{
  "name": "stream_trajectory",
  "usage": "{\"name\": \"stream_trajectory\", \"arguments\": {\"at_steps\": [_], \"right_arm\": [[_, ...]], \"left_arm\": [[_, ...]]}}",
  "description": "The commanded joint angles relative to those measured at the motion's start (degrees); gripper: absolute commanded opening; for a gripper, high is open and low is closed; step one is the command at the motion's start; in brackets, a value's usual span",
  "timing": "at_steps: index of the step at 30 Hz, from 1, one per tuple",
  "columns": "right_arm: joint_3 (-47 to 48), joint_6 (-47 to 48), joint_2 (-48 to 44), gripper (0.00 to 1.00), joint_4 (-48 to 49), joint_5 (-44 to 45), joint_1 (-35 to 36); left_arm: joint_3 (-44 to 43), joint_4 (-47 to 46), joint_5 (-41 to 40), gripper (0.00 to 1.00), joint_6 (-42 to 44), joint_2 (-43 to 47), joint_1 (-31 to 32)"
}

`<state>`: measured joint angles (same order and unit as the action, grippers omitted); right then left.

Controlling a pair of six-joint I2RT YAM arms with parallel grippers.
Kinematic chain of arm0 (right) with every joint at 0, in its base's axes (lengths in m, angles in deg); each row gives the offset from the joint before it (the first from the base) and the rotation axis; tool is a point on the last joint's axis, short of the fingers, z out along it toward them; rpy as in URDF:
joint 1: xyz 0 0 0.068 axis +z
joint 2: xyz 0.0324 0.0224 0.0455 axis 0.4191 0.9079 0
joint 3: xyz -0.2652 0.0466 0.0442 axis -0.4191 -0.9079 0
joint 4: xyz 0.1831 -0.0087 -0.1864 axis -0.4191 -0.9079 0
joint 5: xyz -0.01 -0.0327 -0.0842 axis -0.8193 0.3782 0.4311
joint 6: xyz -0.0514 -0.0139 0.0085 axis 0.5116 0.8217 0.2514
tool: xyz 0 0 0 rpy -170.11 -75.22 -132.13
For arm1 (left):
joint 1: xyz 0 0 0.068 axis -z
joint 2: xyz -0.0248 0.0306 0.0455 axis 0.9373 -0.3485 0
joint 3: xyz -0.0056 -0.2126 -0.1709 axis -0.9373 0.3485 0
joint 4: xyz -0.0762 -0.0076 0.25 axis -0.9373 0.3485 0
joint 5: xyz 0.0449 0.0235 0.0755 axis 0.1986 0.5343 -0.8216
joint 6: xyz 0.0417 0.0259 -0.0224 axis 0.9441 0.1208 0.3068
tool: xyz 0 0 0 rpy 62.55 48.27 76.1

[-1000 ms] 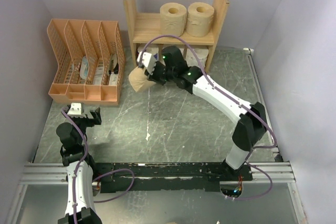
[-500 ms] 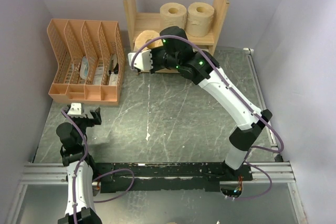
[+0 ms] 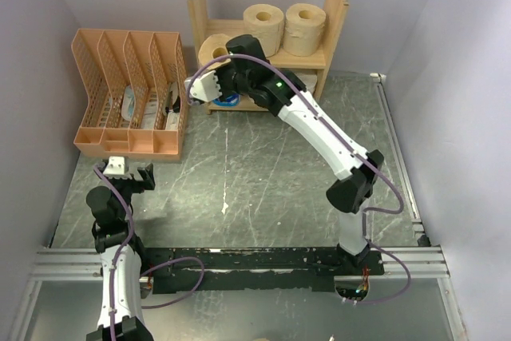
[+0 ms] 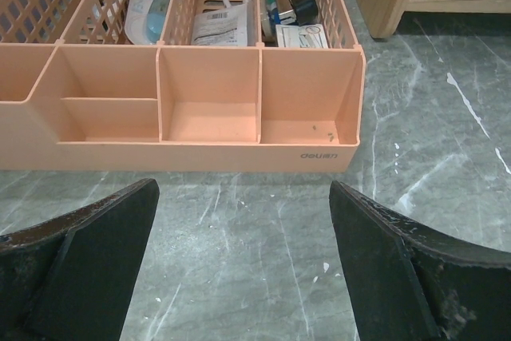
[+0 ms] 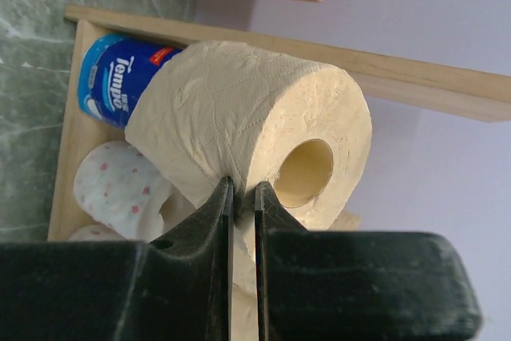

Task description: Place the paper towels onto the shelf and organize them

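Observation:
My right gripper will next move outward and let go of the third tan roll on the upper level's empty end (image 3: 226,26), because that bare spot is outward of the gripper.
The wooden shelf (image 3: 204,5) stands at the back. Two tan rolls (image 3: 263,25) (image 3: 305,27) sit on its upper tier. My right gripper (image 3: 214,69) is shut on a third tan roll (image 3: 213,47), pinching its paper wall (image 5: 239,189), and holds it at the left end of the upper tier. The blue-and-white wrapped roll (image 5: 120,85) and a white dotted roll (image 5: 120,185) lie on the lower tier. My left gripper (image 3: 128,172) is open and empty over the table, facing the peach organizer (image 4: 207,109).
The peach mesh organizer (image 3: 128,93) with small items stands left of the shelf. Grey walls close in the left, right and back. A metal rail (image 3: 239,261) runs along the near edge.
My right arm has lifted the tan roll from the table in front of the shelf up and back to the left end of the upper tier. The left arm has not moved.

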<state>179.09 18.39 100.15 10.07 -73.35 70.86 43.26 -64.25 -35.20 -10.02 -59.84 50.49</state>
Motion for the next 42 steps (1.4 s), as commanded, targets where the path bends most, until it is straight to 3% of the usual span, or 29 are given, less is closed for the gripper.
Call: {"name": "stream_trajectory", "arguments": {"at_steps": [1, 6, 24, 30, 35, 36, 37, 42], "right_arm": [[5.5, 1.5, 2.6, 0.0, 10.4, 1.4, -1.9], [11.3, 0.0, 5.6, 0.0, 12.8, 1.3, -3.5], [11.4, 1.3, 11.9, 0.0, 20.2, 3.4, -5.9], [8.6, -2.0, 11.4, 0.44, 29.2, 5.4, -5.8], [6.1, -2.8, 9.6, 0.67, 35.5, 6.6, -5.5], [5.4, -2.8, 9.2, 0.78, 36.0, 6.8, -5.3], [4.4, -3.0, 8.7, 0.97, 37.7, 7.3, -5.2], [-2.6, -3.5, 3.6, 1.0, 45.5, 17.8, -1.1]], "left_arm": [[4.5, -1.3, -0.9, 1.0, 0.1, 0.1, 0.7], [4.5, -1.3, -1.4, 1.0, 0.2, -0.1, 1.0], [4.4, -1.3, -2.1, 1.0, 0.1, -0.3, 1.6], [4.4, -1.3, -2.1, 1.0, 0.2, -0.4, 1.7], [4.4, -1.3, -2.1, 1.0, 0.2, -0.5, 1.7], [4.4, -1.3, -2.1, 1.0, 0.2, -0.4, 1.7], [4.4, -1.3, -2.1, 1.0, 0.2, -0.4, 1.7], [4.4, -1.3, -2.1, 1.0, 0.1, -0.3, 1.6]]}}
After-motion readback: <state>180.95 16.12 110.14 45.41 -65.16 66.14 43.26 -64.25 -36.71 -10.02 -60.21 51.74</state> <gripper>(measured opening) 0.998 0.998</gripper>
